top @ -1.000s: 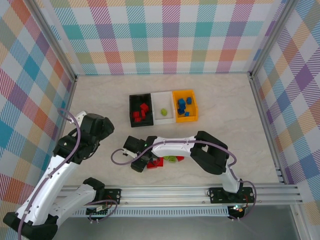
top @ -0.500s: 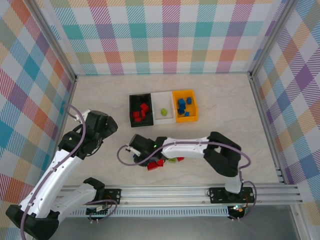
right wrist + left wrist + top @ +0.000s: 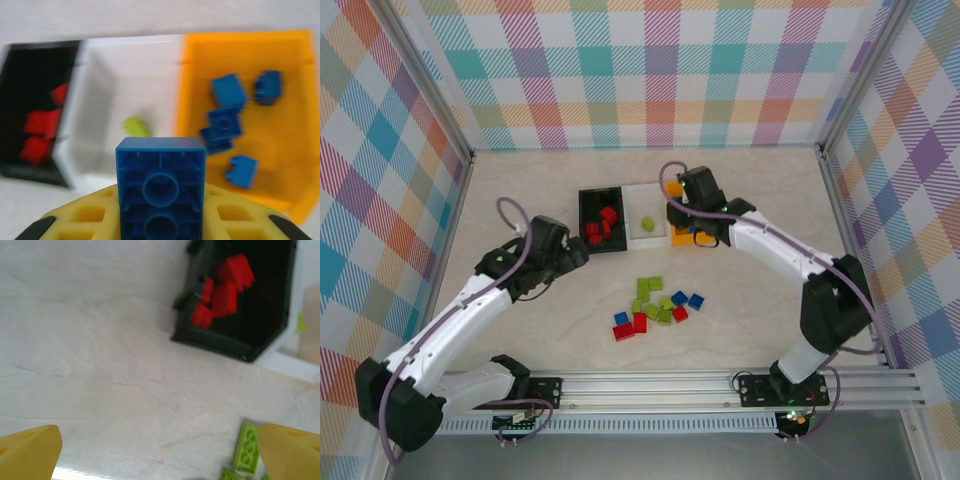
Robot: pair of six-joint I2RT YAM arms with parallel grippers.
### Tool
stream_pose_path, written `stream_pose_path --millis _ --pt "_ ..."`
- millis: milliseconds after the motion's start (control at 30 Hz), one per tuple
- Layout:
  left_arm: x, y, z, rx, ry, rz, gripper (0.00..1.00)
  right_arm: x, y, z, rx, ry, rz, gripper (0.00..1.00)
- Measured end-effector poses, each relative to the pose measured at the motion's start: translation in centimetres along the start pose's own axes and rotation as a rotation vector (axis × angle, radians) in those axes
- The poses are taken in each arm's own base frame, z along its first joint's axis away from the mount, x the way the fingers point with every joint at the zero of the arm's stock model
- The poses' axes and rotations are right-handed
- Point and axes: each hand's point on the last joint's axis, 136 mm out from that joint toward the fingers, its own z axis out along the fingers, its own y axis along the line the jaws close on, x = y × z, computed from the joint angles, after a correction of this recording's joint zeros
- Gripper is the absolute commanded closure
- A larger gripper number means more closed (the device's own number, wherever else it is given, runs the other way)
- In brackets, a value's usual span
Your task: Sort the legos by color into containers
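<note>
My right gripper moves outward and down over the orange container's middle (image 3: 259, 127) next and releases the blue lego, since matching blue legos lie there, below and beside the gripper.
In the right wrist view my right gripper (image 3: 161, 205) is shut on a blue lego (image 3: 161, 175), held above the near edge of the white container (image 3: 125, 75) and orange container (image 3: 292, 135). Several blue legos (image 3: 227, 91) lie in the orange one, a green lego (image 3: 136, 126) in the white one, red legos (image 3: 42, 122) in the black container (image 3: 25, 60). From above, the right gripper (image 3: 674, 213) partly hides the orange container (image 3: 677, 239). My left gripper (image 3: 577, 258) stands open and empty over bare table, left of a loose green lego (image 3: 247, 454).
A loose pile of green, blue and red legos (image 3: 655, 305) lies on the table in front of the three containers. The black container (image 3: 585, 215) and white container (image 3: 635, 205) stand side by side. Checked walls close the table in at the back and sides.
The right gripper closed on a blue lego at the pile, lifted it and swung back over the containers. The left arm reached forward and right toward the table's middle.
</note>
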Motion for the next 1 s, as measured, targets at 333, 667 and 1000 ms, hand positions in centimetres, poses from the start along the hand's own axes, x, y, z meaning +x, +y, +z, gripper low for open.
stream_pose_path --millis 333,667,1000 --pt "6.4 -4.0 5.0 0.047 0.253 0.17 0.0 -0.7 -5.1 8.2 0.151 0.169 0.123 0.54" --pt "11.9 -6.1 6.8 0.043 0.41 0.383 0.13 -1.9 -4.1 6.8 0.104 0.152 0.151 0.33" --pt "16.5 -6.3 7.4 0.01 0.509 0.532 0.3 -0.6 -4.3 2.8 0.075 0.115 0.153 0.34"
